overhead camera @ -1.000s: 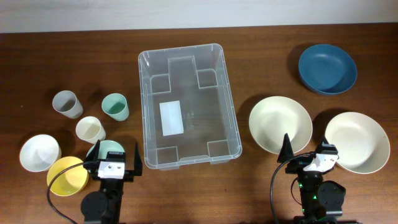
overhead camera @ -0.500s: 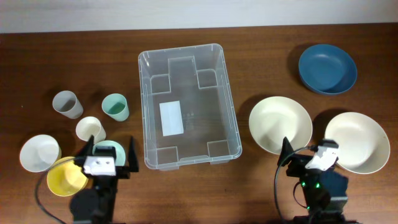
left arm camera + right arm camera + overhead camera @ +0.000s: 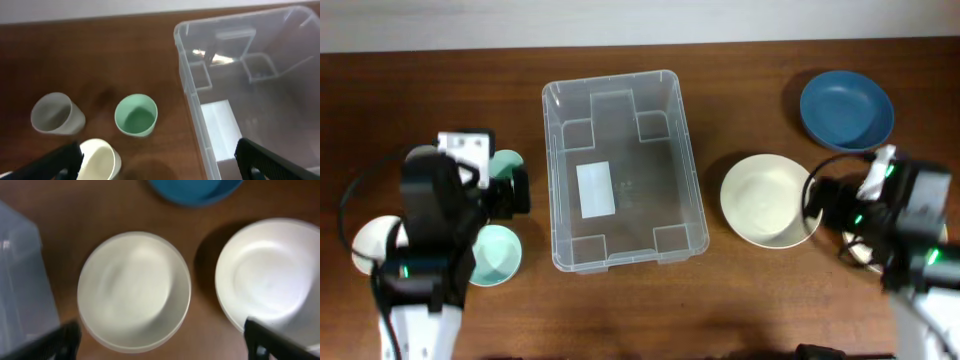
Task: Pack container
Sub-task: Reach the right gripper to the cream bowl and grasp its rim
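Observation:
The right gripper moves down next onto the cream bowl's rim [image 3: 812,208] [image 3: 187,291] on the side away from the container, where the gap before the white bowl fits a finger.
The clear container [image 3: 620,170] stands in the middle of the table with only its white label [image 3: 595,188] inside. It also shows in the left wrist view [image 3: 250,95], and its corner shows in the right wrist view [image 3: 20,280]. My left gripper [image 3: 492,190] is open and empty, held above the cups left of the container; the left wrist view shows it too [image 3: 160,167]. My right gripper [image 3: 828,200] is open and empty above the cream bowl [image 3: 768,200], which the right wrist view shows [image 3: 134,290] between the fingers [image 3: 165,347].
Left of the container are a grey cup [image 3: 55,114], a green cup [image 3: 136,115], a cream cup [image 3: 100,157], a teal bowl [image 3: 495,252] and a white bowl [image 3: 365,245]. On the right are a blue bowl [image 3: 847,110] and a white bowl [image 3: 272,277].
Both arms have risen from the front edge and reached forward. The left one now covers the cups and the yellow bowl. The right one covers most of the white bowl.

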`<state>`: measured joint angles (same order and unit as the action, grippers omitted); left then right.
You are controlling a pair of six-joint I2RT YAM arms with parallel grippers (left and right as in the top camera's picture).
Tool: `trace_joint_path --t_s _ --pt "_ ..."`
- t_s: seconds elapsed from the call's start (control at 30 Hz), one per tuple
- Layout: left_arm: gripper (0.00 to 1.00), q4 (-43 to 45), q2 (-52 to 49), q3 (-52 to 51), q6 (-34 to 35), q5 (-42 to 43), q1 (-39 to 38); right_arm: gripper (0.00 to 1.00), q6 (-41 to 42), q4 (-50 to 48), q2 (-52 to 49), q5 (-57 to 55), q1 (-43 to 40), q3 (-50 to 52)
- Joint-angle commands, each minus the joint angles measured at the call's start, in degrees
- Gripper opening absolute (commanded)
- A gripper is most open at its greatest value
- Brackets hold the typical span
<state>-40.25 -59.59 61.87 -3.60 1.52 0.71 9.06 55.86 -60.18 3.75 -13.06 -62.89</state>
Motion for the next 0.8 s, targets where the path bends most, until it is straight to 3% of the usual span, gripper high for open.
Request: trace_joint_path --t_s 0.0,0.27,0.53,0.77 --pt "0.99 -1.95 -5.03 4.57 0.37 0.68 -0.17 0.99 -7.52 2.56 -9.77 9.84 -5.38 -7.48" --pt "0.99 -1.73 -7.72 4.57 0.37 0.66 -0.17 0.99 -15.82 -3.52 -26.14 9.77 -7.58 -7.85" --pt "0.99 -1.38 -7.96 4.57 0.37 0.66 -0.17 0.99 -16.15 -9.92 -40.81 9.62 -7.58 -7.85" --pt "0.99 -0.04 -7.96 4.57 0.37 0.66 -0.17 0.99 -16.44 -12.33 -47.34 9.81 -7.54 -7.85"
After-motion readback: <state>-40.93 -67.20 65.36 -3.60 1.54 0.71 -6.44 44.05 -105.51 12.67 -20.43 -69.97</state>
